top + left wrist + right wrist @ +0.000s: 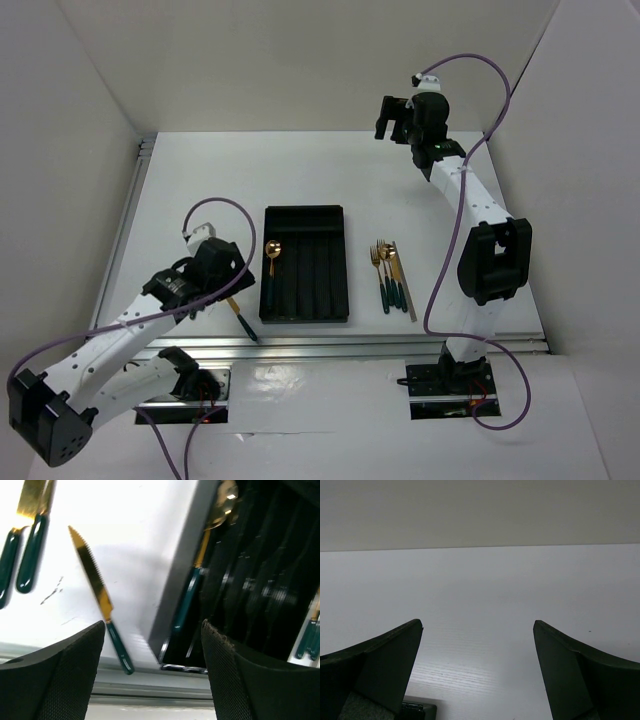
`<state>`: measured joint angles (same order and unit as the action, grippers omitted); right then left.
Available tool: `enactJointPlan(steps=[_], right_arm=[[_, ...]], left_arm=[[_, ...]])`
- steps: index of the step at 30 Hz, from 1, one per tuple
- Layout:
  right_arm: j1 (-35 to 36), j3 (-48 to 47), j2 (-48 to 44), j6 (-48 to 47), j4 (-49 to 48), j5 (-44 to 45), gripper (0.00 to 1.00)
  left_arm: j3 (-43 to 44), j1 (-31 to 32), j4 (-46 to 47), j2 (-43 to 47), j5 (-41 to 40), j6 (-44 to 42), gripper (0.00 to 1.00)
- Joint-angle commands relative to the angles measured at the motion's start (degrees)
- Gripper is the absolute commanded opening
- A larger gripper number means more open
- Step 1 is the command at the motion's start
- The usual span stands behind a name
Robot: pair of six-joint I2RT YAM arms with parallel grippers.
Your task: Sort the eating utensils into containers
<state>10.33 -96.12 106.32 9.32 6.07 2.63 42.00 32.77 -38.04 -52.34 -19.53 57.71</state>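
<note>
The gold knife lies below, nearer one finger than the other. I will lower my left gripper next and center it over the green handle's blade-side end (241, 320) (112, 629).
The black tray (335, 215) lies mid-table with a gold spoon (272, 258) in its leftmost compartment; the same spoon (197, 575) shows in the left wrist view. A gold knife (243, 322) with a green handle rests on the table just left of the tray's near corner. My left gripper (226, 288) hovers above it, open and holding nothing. In the left wrist view the knife (95, 587) lies beside the left fingertip (75, 655), clear of the left gripper (154, 625). My right gripper (393, 115) is raised at the back, and the right wrist view shows this gripper (477, 625) open and holding nothing.
Several forks and spoons (388, 272) and a thin silver piece (409, 290) lie right of the tray. Two more green-handled utensils (22, 555) lie left of the knife. An aluminium rail (330, 345) runs along the near table edge. White walls enclose the table.
</note>
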Motion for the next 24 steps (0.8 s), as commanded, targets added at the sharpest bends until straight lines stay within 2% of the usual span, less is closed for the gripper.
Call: enactJointPlan(steps=[1,10,20,24], right_arm=[[-0.1,-2.2,0.1,0.3,-1.1,-1.4,1.00],[-0.1,-1.2,-0.9,0.3,-1.6,-1.4,1.00],[-0.1,-1.2,-0.4,0.3,-1.6,-1.9,1.00],[-0.1,-1.2,-0.4,0.3,-1.6,-0.4,1.00]], left_arm=[[-2.9,0.0,-0.5,1.6,-2.6,7.1,0.83],[-3.5,0.0,-2.1,-5.1,-4.8,12.3,0.88],[-6.1,0.0,2.0,-9.6,-3.6,12.3,0.87],[-6.1,-0.5,2.5,-14.4,-2.4,12.9,0.84]])
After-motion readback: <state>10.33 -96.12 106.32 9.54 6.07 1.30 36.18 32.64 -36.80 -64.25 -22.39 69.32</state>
